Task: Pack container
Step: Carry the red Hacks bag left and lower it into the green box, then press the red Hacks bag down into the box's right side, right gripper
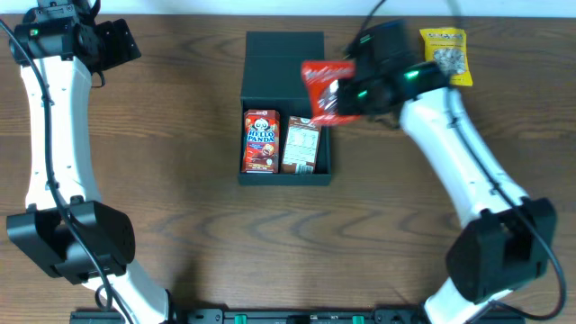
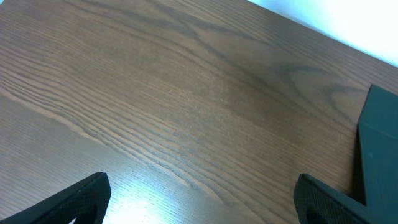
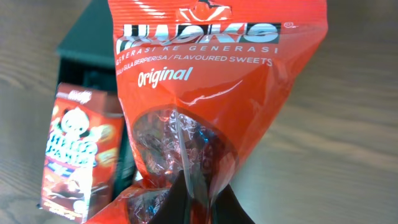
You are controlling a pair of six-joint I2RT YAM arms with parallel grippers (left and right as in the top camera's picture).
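Observation:
I will next move my right gripper across, lower the bag onto the brown snack box point(image 1: 301, 145) and let go, because that box stands below the gripper and to its left in the overhead view.
The dark teal-black container point(image 1: 285, 175) lies open at the table's middle, its flap lid point(image 1: 284, 63) folded back. Inside stand a red Hello Panda box point(image 1: 261, 141) and a brown snack box point(image 1: 301, 145). My right gripper point(image 1: 337, 99) is shut on a red-orange sweets bag point(image 1: 322, 83) and holds it above the container's right rim; the bag fills the right wrist view point(image 3: 205, 81), with the Hello Panda box point(image 3: 78, 155) and the container point(image 3: 87, 43) below it. My left gripper point(image 2: 199, 199) is open and empty over bare wood at the far left, with the container's edge point(image 2: 379, 149) to its right.
A yellow snack bag point(image 1: 447, 54) lies at the back right, behind the right arm. The left arm point(image 1: 54, 135) runs along the table's left side.

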